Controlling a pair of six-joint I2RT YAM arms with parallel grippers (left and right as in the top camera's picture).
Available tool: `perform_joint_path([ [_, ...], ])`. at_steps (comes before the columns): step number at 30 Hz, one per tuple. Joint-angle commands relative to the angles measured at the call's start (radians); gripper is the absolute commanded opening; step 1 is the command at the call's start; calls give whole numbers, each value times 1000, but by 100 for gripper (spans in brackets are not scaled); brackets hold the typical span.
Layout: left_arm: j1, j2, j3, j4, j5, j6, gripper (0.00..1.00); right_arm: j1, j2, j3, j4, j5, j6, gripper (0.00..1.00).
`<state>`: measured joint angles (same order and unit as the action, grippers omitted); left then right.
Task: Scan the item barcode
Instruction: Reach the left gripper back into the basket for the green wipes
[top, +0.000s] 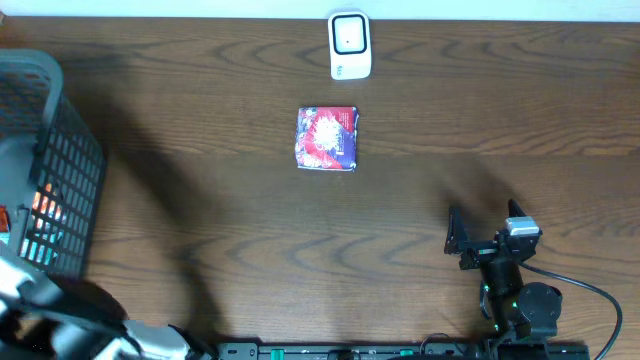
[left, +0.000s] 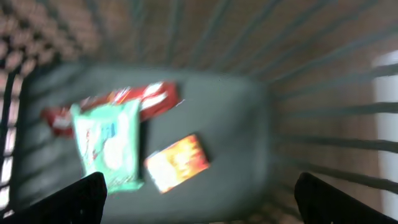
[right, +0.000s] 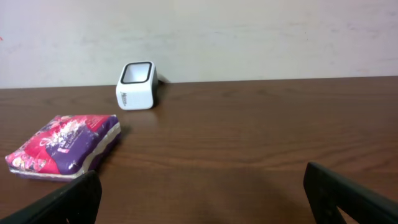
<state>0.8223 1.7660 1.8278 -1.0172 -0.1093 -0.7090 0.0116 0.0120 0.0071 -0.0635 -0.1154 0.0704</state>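
Observation:
I will next lower my left gripper to its left in the wrist view, to close around the green packet (left: 107, 144) there.
A purple and red packet (top: 326, 138) lies flat on the table, just in front of the white barcode scanner (top: 350, 45). In the right wrist view the packet (right: 62, 144) is at the left and the scanner (right: 137, 84) stands behind it. My right gripper (top: 485, 228) is held up above the table's near right, open and empty (right: 202, 199), well short of the packet. My left gripper (left: 199, 202) hangs open and empty over the basket, above a green packet (left: 107, 144), a red packet (left: 152, 98) and an orange packet (left: 177, 162). That view is blurred.
A dark mesh basket (top: 62, 160) stands at the table's left edge, and its grey floor (left: 236, 124) holds the loose packets. The left arm (top: 60, 315) reaches over the basket's near corner. A cable (top: 590, 290) trails from the right arm's wrist, by the gripper.

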Motion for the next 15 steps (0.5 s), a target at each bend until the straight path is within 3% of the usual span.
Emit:
perform_joint_path([
  [1,-3,119,-10,-46,-54,-87,96,5,-5,-2,-4,1,-8,99],
  [15,-2,418,-10,-105,-230,-124,97,5,-5,-2,-4,2,-8,99],
])
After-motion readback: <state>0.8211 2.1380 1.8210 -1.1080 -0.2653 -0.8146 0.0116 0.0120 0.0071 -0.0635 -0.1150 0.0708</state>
